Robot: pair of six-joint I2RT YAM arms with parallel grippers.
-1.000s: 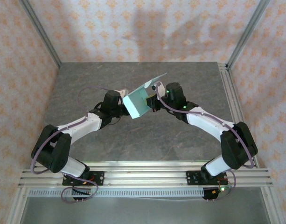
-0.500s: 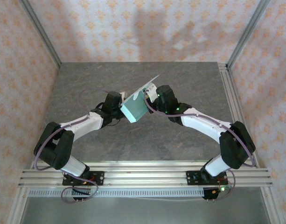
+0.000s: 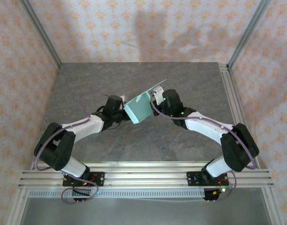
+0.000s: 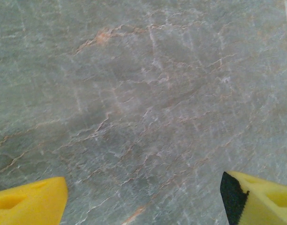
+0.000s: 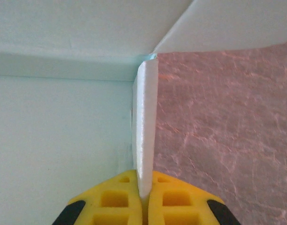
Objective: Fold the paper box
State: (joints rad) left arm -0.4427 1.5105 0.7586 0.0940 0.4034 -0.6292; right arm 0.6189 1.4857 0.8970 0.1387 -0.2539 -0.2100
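My right gripper will next lower the raised paper box, turn it square with the bar, and release the paper box's side on the bare marbled table below.
The paper box (image 3: 139, 108) is a pale mint-green card box held up above the middle of the table, with one flap standing out toward the back right. My right gripper (image 5: 144, 197) is shut on a thin upright wall of the paper box (image 5: 145, 126); its yellow fingers (image 5: 113, 199) pinch the card edge. My left gripper (image 4: 143, 194) is open, its yellow fingertips (image 4: 33, 201) far apart over bare stone with nothing between them. In the top view the left gripper (image 3: 122, 105) sits just left of the box.
The grey marbled table (image 3: 101, 79) lies under both arms. Patterned walls and metal posts (image 3: 40, 33) enclose it on three sides. An aluminium rail (image 3: 143, 176) carries the arm bases along the near edge.
The left gripper has opened wider and let go of the box. The right arm has shifted the box slightly down, tilting it.
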